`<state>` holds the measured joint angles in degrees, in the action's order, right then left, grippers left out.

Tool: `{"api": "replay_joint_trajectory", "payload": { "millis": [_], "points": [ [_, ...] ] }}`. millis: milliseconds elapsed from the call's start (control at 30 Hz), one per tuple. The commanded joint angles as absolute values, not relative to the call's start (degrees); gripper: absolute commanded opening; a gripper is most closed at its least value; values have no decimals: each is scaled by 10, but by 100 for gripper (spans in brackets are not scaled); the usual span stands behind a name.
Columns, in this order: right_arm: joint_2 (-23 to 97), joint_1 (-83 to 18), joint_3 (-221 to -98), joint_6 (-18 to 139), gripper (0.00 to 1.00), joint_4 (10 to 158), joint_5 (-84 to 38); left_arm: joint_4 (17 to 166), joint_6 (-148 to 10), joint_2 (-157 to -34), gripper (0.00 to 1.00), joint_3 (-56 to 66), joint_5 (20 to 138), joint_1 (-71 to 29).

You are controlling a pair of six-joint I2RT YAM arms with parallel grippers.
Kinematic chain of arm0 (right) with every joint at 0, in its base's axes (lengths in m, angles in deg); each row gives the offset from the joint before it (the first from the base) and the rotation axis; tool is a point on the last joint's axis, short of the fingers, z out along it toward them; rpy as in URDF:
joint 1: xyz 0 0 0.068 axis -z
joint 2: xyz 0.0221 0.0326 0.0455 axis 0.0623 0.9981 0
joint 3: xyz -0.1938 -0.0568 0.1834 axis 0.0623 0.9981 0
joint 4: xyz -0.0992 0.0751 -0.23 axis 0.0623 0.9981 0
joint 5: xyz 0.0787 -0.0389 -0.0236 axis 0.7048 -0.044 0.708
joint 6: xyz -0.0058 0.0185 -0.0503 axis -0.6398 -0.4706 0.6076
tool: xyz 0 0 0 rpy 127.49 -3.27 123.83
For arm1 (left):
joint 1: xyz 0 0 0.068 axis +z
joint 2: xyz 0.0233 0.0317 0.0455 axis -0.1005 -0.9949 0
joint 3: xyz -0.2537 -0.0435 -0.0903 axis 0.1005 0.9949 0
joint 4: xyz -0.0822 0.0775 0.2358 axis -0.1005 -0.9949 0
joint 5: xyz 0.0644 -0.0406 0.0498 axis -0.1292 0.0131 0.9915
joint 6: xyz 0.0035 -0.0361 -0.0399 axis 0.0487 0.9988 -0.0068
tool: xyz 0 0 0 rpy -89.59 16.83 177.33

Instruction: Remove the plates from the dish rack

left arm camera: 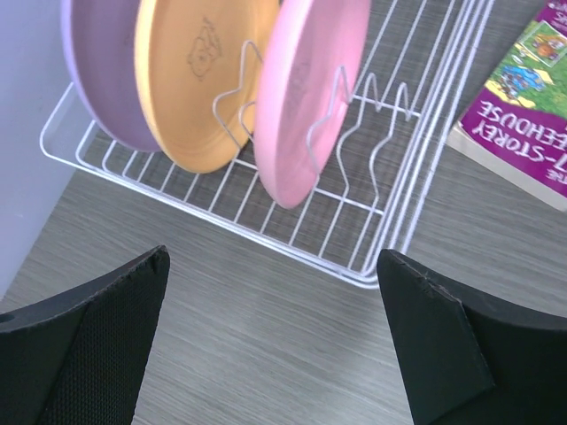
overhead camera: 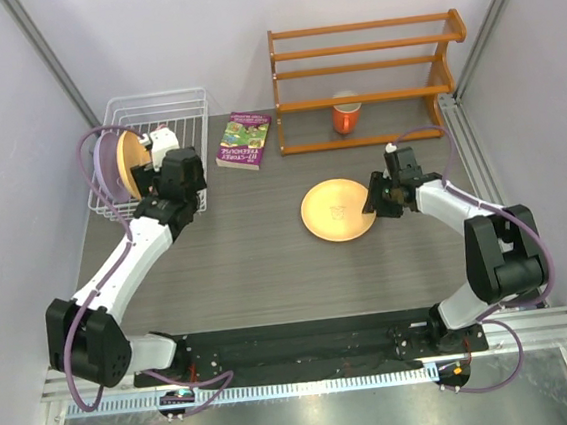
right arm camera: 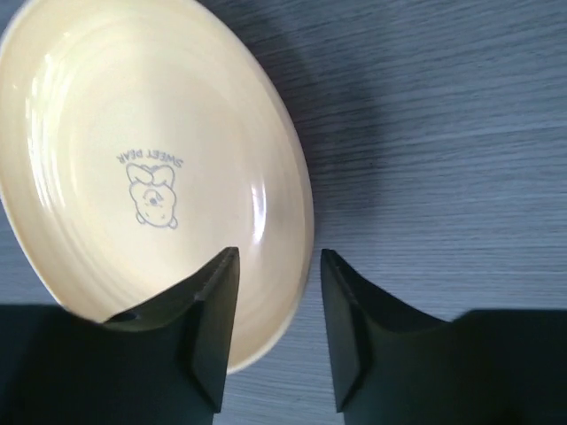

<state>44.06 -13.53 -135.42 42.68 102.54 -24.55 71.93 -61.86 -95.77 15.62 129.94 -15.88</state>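
The left gripper will lower and tilt outward until its fingers are on both sides of the pink plate's rim, because the plate stands upright with its near rim (left arm camera: 268, 135) facing those fingers.
The white wire dish rack (overhead camera: 168, 105) stands at the back left. In the left wrist view the rack (left arm camera: 381, 257) holds three upright plates: lavender (left arm camera: 97, 71), yellow-orange (left arm camera: 199, 71) and pink (left arm camera: 310, 97). My left gripper (left arm camera: 273, 257) is open and empty, just in front of the rack's near edge; it also shows in the top view (overhead camera: 151, 175). A fourth, pale yellow plate (overhead camera: 338, 210) lies flat on the table. My right gripper (right arm camera: 276, 257) is open, its fingers on either side of that plate's (right arm camera: 133, 177) right rim; it also shows in the top view (overhead camera: 373, 202).
An orange wooden shelf (overhead camera: 366, 74) stands at the back with an orange mug (overhead camera: 347, 116) under it. A purple book (overhead camera: 244, 140) lies right of the rack and also shows in the left wrist view (left arm camera: 523, 124). White walls close in on both sides.
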Motion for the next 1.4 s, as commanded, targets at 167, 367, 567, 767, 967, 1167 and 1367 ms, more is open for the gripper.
{"api": "replay_joint_trajectory", "payload": {
  "millis": [167, 367, 567, 767, 967, 1167, 1367],
  "points": [
    [391, -133, -1361, 442, 64, 1033, -357, 812, -663, -989, 100, 153, 1335, -115],
    [337, -133, -1364, 455, 68, 1052, -388, 889, -719, -1048, 98, 128, 1381, -106],
    [326, -132, -1365, 458, 70, 1055, -393, 969, -773, -1137, 91, 95, 1445, -104],
    [338, -132, -1360, 456, 70, 1055, -384, 1026, -835, -1215, 80, 70, 1517, -103],
    [345, -132, -1359, 456, 70, 1055, -381, 1051, -847, -1241, 56, 66, 1532, -103],
    [348, -132, -1357, 455, 70, 1053, -381, 1038, -840, -1227, 20, 64, 1534, -104],
    [354, -132, -1354, 453, 70, 1052, -376, 1049, -855, -1202, 0, 67, 1554, -109]
  ]
}}
